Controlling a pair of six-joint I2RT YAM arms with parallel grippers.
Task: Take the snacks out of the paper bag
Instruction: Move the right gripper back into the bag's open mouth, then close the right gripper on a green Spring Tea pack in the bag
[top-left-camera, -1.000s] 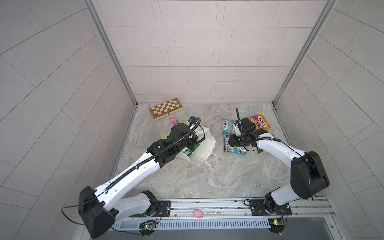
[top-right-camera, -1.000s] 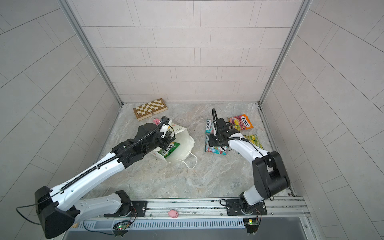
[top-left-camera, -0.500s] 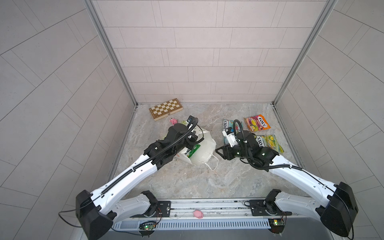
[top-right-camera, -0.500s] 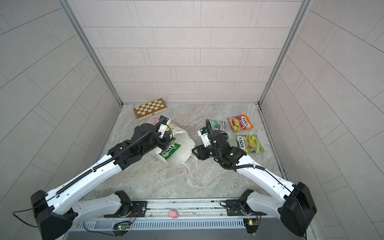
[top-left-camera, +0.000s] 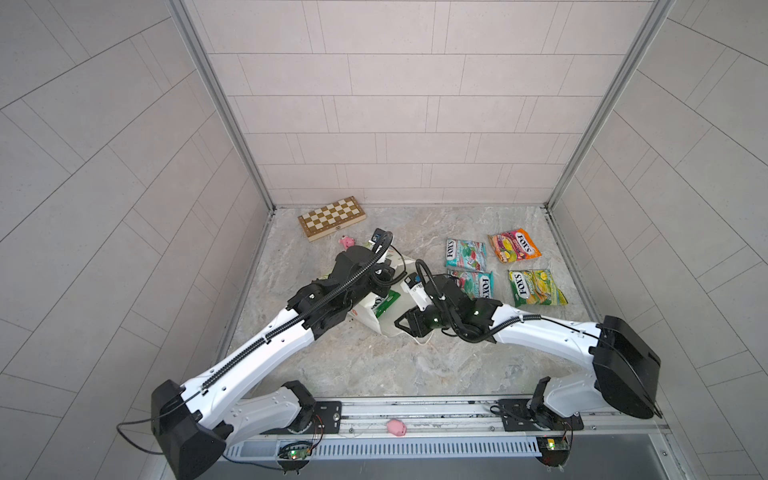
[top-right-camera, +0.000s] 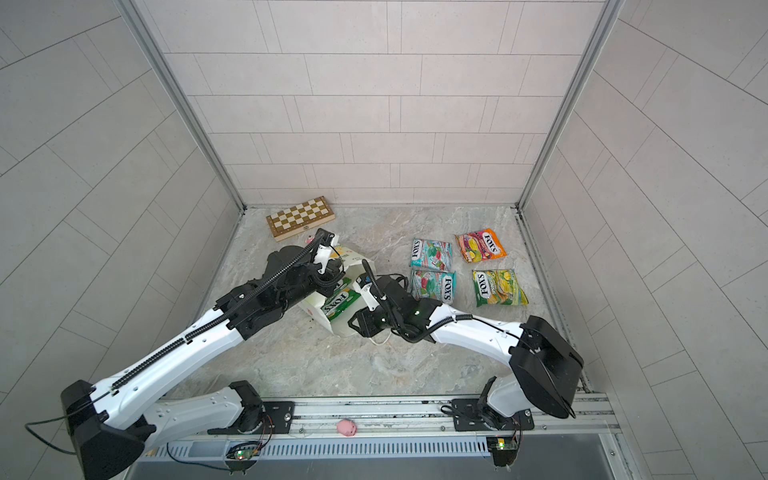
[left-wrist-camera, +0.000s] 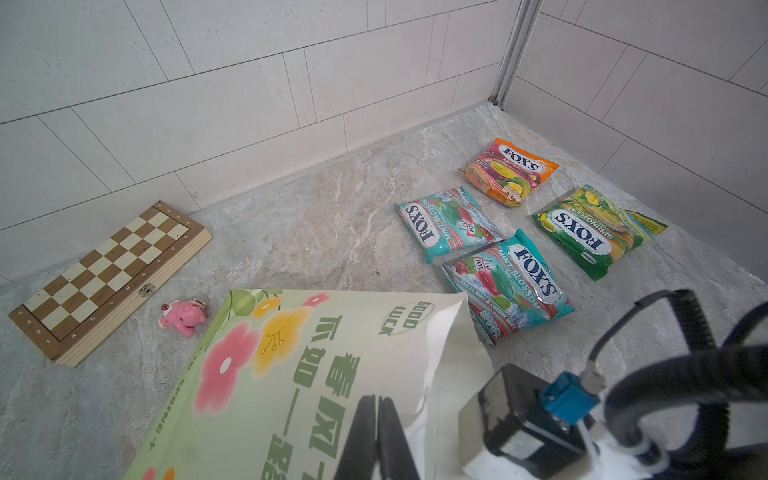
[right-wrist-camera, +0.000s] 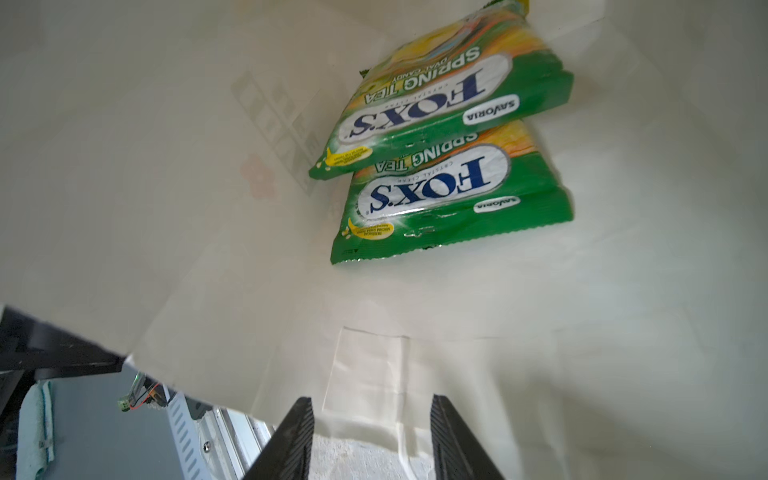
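Observation:
I need to reach in with my right gripper next, past the paper bag's opening and onto a green Spring Tea pack.
The paper bag (top-left-camera: 365, 311) lies on its side, mouth toward the right arm. My left gripper (left-wrist-camera: 376, 401) is shut on the upper panel of the paper bag (left-wrist-camera: 291, 374) near the mouth, holding it up. My right gripper (right-wrist-camera: 371, 400) stands open at the mouth over the bag's lower lip, with nothing between its fingers. Inside lie two green-yellow snacks (right-wrist-camera: 440, 108) (right-wrist-camera: 453, 195), one overlapping the other. Out on the table are two teal snacks (top-left-camera: 465, 254) (top-left-camera: 478, 284), an orange one (top-left-camera: 514, 246) and a green-yellow one (top-left-camera: 536, 287).
A folded wooden chessboard (top-left-camera: 332, 218) lies at the back left, with a small pink toy pig (top-left-camera: 347, 242) beside it, just behind the bag. Another pink pig (top-left-camera: 395, 428) sits on the front rail. Tiled walls close in the table on three sides.
My right arm has swung from the teal packets at the right over to the bag's mouth, and its jaws have narrowed a little. The left arm keeps its hold on the bag.

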